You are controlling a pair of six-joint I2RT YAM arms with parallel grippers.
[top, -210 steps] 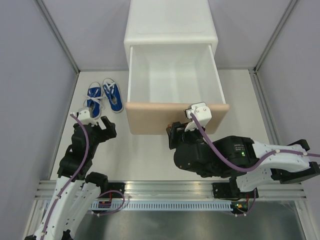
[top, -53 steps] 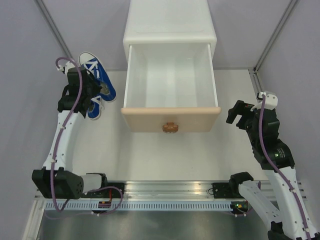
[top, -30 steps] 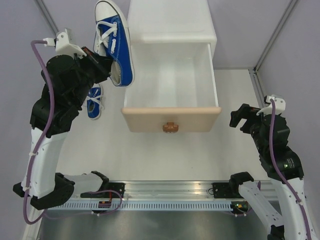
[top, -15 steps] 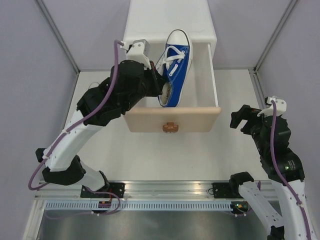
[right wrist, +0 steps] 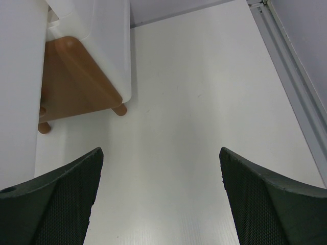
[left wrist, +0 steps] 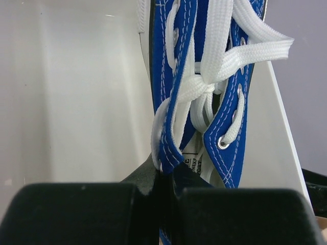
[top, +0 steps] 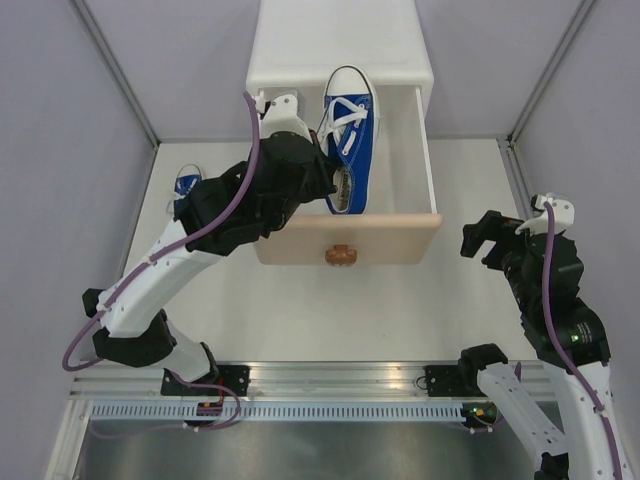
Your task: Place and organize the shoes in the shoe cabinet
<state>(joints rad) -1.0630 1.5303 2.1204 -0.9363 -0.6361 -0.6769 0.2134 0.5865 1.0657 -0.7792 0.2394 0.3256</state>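
The drawer's white bottom is open below my left gripper, so my left gripper will next lower the blue shoe onto it and release the shoe there.
A blue shoe (top: 347, 140) with white laces hangs toe-away over the open upper drawer (top: 400, 240) of the white shoe cabinet (top: 345, 40). My left gripper (top: 322, 182) is shut on the shoe's blue collar edge by the heel. In the left wrist view the shoe (left wrist: 173, 102) rises from my left gripper (left wrist: 166, 178) above the white drawer floor (left wrist: 76, 92). The other blue shoe (top: 186, 186) lies on the table left of the cabinet, half hidden by my left arm. My right gripper (top: 490, 235) stands open and empty right of the drawer.
The right wrist view looks past my right gripper (right wrist: 159, 194) at bare white table, the cabinet's brown lower drawer front (right wrist: 71, 76) and a small brown foot (right wrist: 120, 109). A metal rail (top: 520, 180) borders the table's right side; grey walls enclose it.
My left arm has carried the blue shoe up and rightward from left of the cabinet to above the open drawer. The right arm has moved rightward from the drawer front and down a little.
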